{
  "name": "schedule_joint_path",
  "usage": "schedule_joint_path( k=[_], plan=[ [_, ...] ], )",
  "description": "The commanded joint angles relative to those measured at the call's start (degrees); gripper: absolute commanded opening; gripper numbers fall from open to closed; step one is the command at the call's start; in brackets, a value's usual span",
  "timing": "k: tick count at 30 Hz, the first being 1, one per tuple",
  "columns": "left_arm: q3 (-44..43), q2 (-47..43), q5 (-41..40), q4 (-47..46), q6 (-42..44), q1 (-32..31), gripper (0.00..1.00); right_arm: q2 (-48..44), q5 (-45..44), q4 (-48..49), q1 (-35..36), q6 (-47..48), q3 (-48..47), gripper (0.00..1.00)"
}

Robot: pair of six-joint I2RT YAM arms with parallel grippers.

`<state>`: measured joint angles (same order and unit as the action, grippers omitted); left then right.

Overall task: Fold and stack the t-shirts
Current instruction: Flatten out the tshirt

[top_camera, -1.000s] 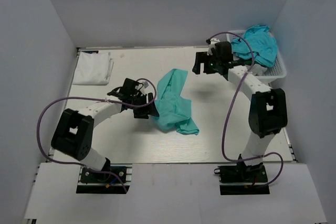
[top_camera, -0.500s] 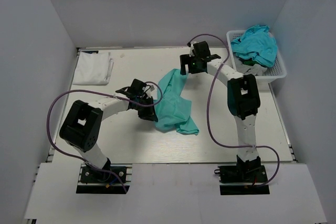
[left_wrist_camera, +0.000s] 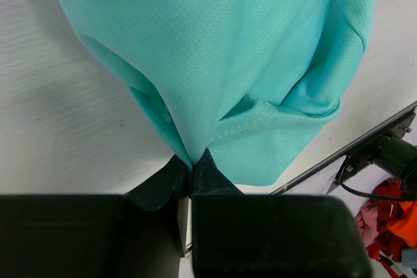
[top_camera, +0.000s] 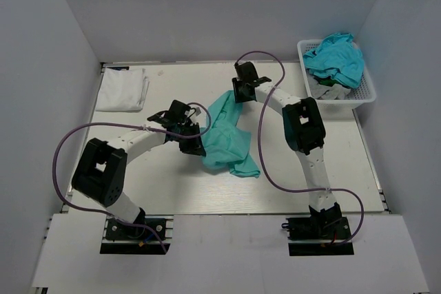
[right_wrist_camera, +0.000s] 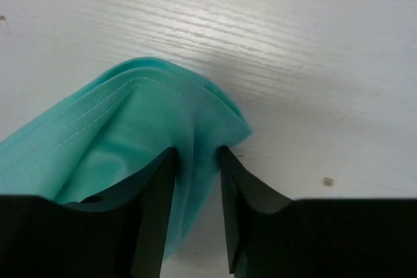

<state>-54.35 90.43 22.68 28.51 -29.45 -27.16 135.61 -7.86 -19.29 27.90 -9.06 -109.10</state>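
Observation:
My left gripper will next carry what it pinches up and outward, then down onto the bare tabletop beside the folded white t-shirt and let go of it, because the shirt [left_wrist_camera: 228,50] lies crumpled.
A mint green t-shirt [top_camera: 231,137] lies crumpled in the middle of the table. My left gripper [top_camera: 195,144] is at its left edge, shut on a pinch of the cloth; in the left wrist view the shirt [left_wrist_camera: 228,50] runs into the closed gripper [left_wrist_camera: 192,161]. My right gripper [top_camera: 236,96] is at the shirt's far end. In the right wrist view a fold of the shirt [right_wrist_camera: 130,128] lies between the closing fingers [right_wrist_camera: 197,154]. A folded white t-shirt [top_camera: 122,89] lies at the far left. A turquoise-blue t-shirt [top_camera: 335,56] and a grey one [top_camera: 324,87] fill the basket.
The white lattice basket [top_camera: 365,93] stands at the far right corner. White walls close in the table on the left, back and right. The table's near edge [left_wrist_camera: 365,136] and red-orange cloth [left_wrist_camera: 384,219] beyond it show in the left wrist view.
My right arm swung left from the basket to the mint shirt's far end and closed on a fold. My left gripper closed on the shirt's left edge.

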Motion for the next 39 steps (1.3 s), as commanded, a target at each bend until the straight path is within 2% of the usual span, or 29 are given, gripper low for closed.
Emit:
schedule_joint_path(
  k=[1,2,3,7,9,11,13,14,19,20,22,23,28,33,39],
  plan=[
    [-3.13,-3.6,-2.46,1.89,-0.17,-0.26,0.06,1.94,-5.83,0.04,0.84,-2.44,-1.73,0.36],
    [-3.13,-4.12,-3.59,1.9,-0.17,-0.26,0.06,1.76,-6.46,0.39,1.01,-2.71,-1.47,0.06],
    [-3.66,-4.82,-4.3,2.42,-0.17,-0.26,0.06,1.5,-6.73,0.04,1.02,-3.15,-1.47,0.0],
    [-6.2,-6.23,-9.04,5.14,-0.78,-0.26,0.06,-2.09,-14.61,1.0,0.66,-7.11,0.8,0.0],
    [-6.99,-6.85,-11.86,5.76,-0.78,-0.26,0.0,-8.15,-18.57,4.42,0.49,-6.24,4.59,0.0],
    [-8.75,-8.42,-14.57,7.25,-0.17,-0.26,0.0,-14.97,-21.83,8.72,0.23,-4.4,9.5,0.0],
    [-11.39,-8.96,-17.74,8.66,-0.17,-0.26,0.0,-18.0,-24.47,9.36,-0.39,-3.86,11.18,0.0],
    [-12.35,-10.18,-20.54,10.14,-0.17,-0.26,0.0,-22.36,-27.71,9.53,-0.56,-3.16,12.06,0.0],
    [-16.4,-15.01,-28.64,12.79,0.36,0.88,0.0,-33.38,-32.47,9.53,-4.16,-3.85,17.68,0.0],
    [-17.19,-16.07,-32.31,13.41,0.36,0.88,0.0,-38.09,-33.35,9.97,-4.52,-4.12,19.61,0.0],
    [-18.42,-18.0,-35.5,14.46,0.36,0.88,0.0,-41.55,-33.89,10.85,-6.1,-4.12,22.94,0.0],
    [-19.12,-19.84,-37.6,14.99,0.36,0.88,0.0,-47.05,-33.89,11.72,-6.71,-4.04,25.14,0.0],
    [-23.43,-25.56,-43.41,17.89,-2.27,0.88,0.0,-60.61,-33.19,14.81,-7.51,-1.93,32.71,0.0],
    [-24.58,-32.42,-43.42,17.28,-1.75,0.88,0.0,-71.26,-30.99,14.54,-7.51,-0.43,35.97,0.0],
    [-26.51,-36.64,-40.52,16.75,-1.75,0.88,0.0,-78.3,-28.62,13.75,-7.6,-0.52,37.38,0.0]
  ],
)
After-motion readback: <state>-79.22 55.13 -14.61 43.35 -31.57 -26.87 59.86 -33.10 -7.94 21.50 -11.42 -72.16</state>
